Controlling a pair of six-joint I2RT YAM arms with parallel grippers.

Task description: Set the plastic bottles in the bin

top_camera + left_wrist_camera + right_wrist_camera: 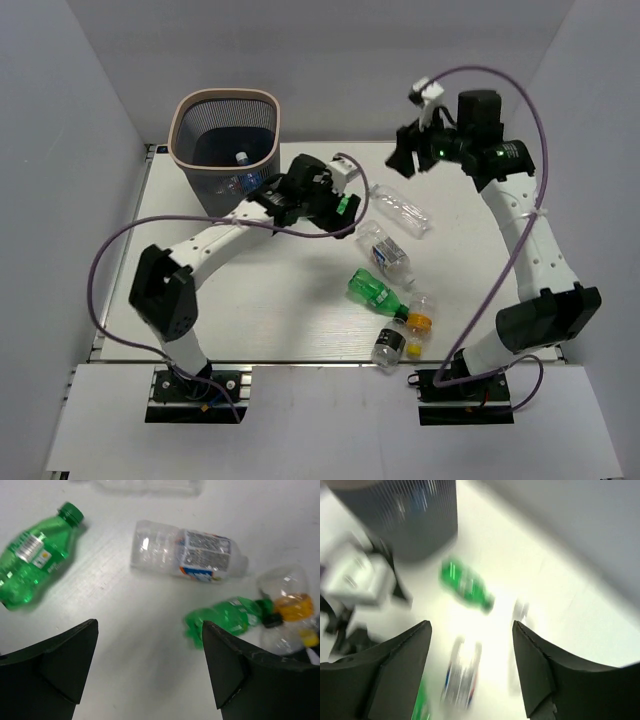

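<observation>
I will move my left gripper to the left in its wrist view and lower it onto the green bottle's labelled middle (36, 554), since its open fingers hang over bare table.
The bin (182, 150) stands at the far left with a clear bottle (240, 158) inside it. My left gripper (335, 215) is open and empty, held above the table just right of the bin. In the left wrist view my gripper (149, 625) hangs over bare table, with a green bottle (30, 560) to its left, a clear labelled bottle (187, 552) ahead and a crushed green bottle (225, 617) to its right. My right gripper (405, 155) is raised, open and empty. Its blurred wrist view (471, 625) shows a green bottle (465, 586) and a clear bottle (462, 672).
Loose bottles lie mid-table: a large clear one (400, 212), a labelled clear one (385, 253), a green one (375, 290), an orange-labelled one (420, 315) and a black-labelled one (390, 343) near the front edge. White walls enclose the table on three sides.
</observation>
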